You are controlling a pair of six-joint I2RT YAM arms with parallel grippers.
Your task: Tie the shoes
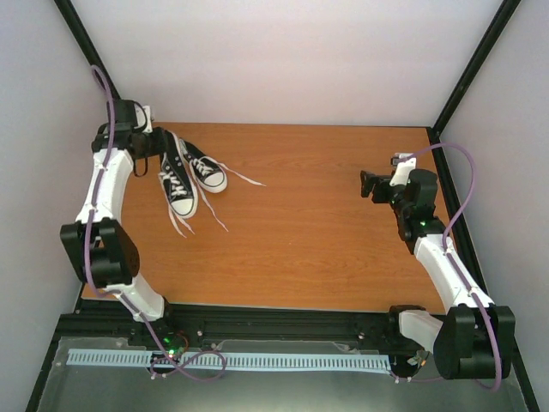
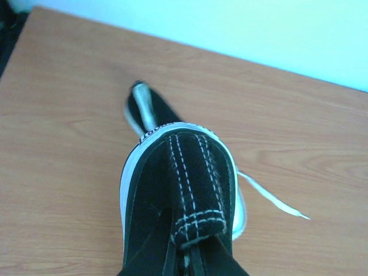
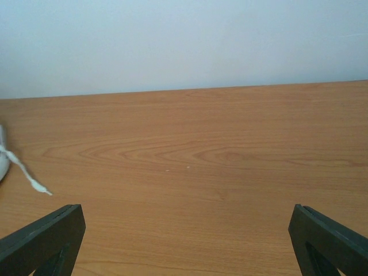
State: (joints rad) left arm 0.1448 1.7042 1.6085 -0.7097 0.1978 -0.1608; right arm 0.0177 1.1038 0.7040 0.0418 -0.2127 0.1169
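Next, my left gripper carries the first shoe back and toward a bare table middle (image 1: 283,202) (image 2: 336,256) and lowers it there, since the shoes crowd beside that middle.
Two black sneakers with white toe caps and loose white laces are at the table's far left: the longer-looking shoe (image 1: 179,187) held up above the table and the other shoe (image 1: 206,171) lying beside it. My left gripper (image 1: 153,142) is at the heel of the first shoe. In the left wrist view the jaws (image 2: 192,256) are closed on that shoe's stitched black heel strip (image 2: 192,178). The other shoe (image 2: 148,109) shows beyond it, and a lace end (image 2: 270,198) trails right. My right gripper (image 1: 369,184) is open and empty over bare table at the right, its fingertips (image 3: 49,236) far apart.
Laces (image 1: 243,178) spread across the wooden table (image 1: 326,249) to the right of and in front of the shoes. A lace tip (image 3: 31,179) and a bit of white toe cap show at the left edge of the right wrist view. White walls and black frame posts enclose the table.
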